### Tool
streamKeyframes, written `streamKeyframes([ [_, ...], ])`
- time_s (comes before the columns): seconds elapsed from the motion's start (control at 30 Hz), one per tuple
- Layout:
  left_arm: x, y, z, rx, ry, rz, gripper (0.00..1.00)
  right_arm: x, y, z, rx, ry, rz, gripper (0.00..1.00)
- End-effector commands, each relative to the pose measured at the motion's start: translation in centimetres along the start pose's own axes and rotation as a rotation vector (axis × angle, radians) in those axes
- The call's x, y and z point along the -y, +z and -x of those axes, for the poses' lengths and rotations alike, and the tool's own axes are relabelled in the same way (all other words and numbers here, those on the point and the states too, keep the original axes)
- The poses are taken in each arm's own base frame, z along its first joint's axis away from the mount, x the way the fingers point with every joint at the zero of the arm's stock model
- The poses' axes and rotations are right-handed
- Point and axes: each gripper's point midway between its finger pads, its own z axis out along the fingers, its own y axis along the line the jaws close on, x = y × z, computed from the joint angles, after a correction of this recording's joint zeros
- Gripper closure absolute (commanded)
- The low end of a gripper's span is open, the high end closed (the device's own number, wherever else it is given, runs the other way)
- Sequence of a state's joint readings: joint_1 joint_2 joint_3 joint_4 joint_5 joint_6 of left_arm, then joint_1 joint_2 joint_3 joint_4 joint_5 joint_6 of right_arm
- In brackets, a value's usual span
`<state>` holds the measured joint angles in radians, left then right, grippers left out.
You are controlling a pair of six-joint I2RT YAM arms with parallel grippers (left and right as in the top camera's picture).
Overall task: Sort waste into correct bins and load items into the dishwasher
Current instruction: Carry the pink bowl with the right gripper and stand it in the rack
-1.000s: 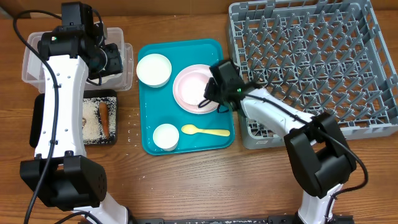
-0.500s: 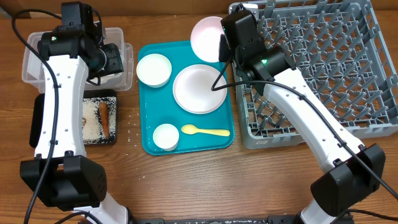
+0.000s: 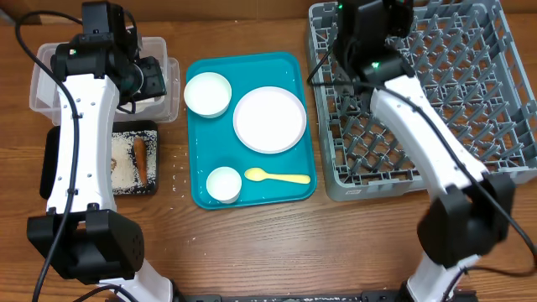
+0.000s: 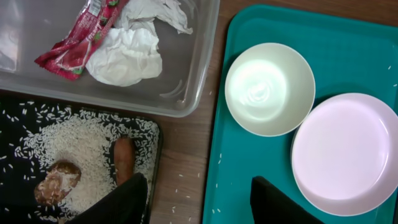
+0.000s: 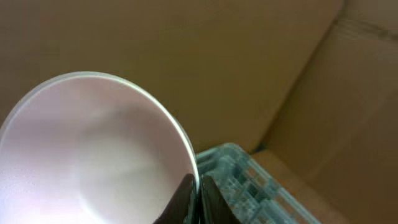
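I should move my right gripper toward the teal tray, lower the pink bowl into the dish rack's empty far corner [image 3: 331, 49] by that tray and let go of the bowl's rim, because that corner is below.
My right gripper [image 5: 198, 194] is shut on the rim of the small pink bowl [image 5: 93, 155] and holds it up over the far left corner of the grey dish rack [image 3: 445, 101]. In the overhead view my arm hides the bowl. The pale pink plate [image 3: 268, 119], a white bowl [image 3: 207, 92] and a small white cup [image 3: 224, 184] sit on the teal tray [image 3: 294, 67]. My left gripper [image 4: 199, 205] is open and empty, above the gap between the black tray [image 4: 18, 124] and the teal tray. The clear tub [image 4: 193, 81] holds the red wrapper [image 4: 78, 34] and white paper [image 4: 127, 53]. Rice [image 4: 81, 146], the brown lump [image 4: 57, 180] and the sausage [image 4: 123, 158] lie in the black tray.
A pale yellow spoon [image 3: 277, 176] lies at the front of the teal tray. Loose rice grains are scattered on the wood between the black tray and the teal tray [image 4: 186, 186]. A cardboard wall stands behind the rack [image 5: 249, 62].
My right arm has lifted the pink bowl off the plate on the teal tray and carried it right, over the rack's far left corner. The left arm has not moved.
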<state>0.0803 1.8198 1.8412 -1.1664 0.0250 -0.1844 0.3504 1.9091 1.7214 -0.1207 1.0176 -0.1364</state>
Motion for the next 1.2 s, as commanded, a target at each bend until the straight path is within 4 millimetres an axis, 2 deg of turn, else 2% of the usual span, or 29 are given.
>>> streamKeyframes([
  [0.0,0.0,0.0,0.4,0.011,-0.005,0.003,0.44,-0.6,3.4,-3.6,-0.03,-0.268,-0.125,0.96],
  [0.07,0.1,0.0,0.5,0.017,-0.005,0.002,0.44,-1.4,4.0,-4.0,-0.015,-0.314,-0.141,0.96],
  [0.13,0.1,0.0,0.5,0.018,-0.005,0.001,0.45,-3.3,4.3,-4.5,0.02,-0.353,-0.122,0.96],
  [0.27,0.1,0.0,0.5,0.017,-0.005,0.002,0.46,-5.7,5.1,-7.2,0.003,-0.486,-0.082,0.96],
  [0.6,0.1,0.0,0.5,0.019,-0.004,0.003,0.46,-10.0,4.0,-10.4,0.01,-0.608,-0.031,0.96],
  [0.77,0.1,0.0,0.5,0.018,-0.004,0.003,0.45,-10.6,4.4,-12.2,-0.01,-0.668,-0.03,0.96],
  [0.93,0.0,0.0,0.6,0.02,-0.004,0.005,0.44,-11.4,3.5,-12.0,0.002,-0.667,-0.018,0.96],
  [1.17,0.1,0.0,0.8,0.032,-0.003,0.003,0.43,-11.7,0.2,-11.9,-0.017,-0.684,-0.097,0.96],
])
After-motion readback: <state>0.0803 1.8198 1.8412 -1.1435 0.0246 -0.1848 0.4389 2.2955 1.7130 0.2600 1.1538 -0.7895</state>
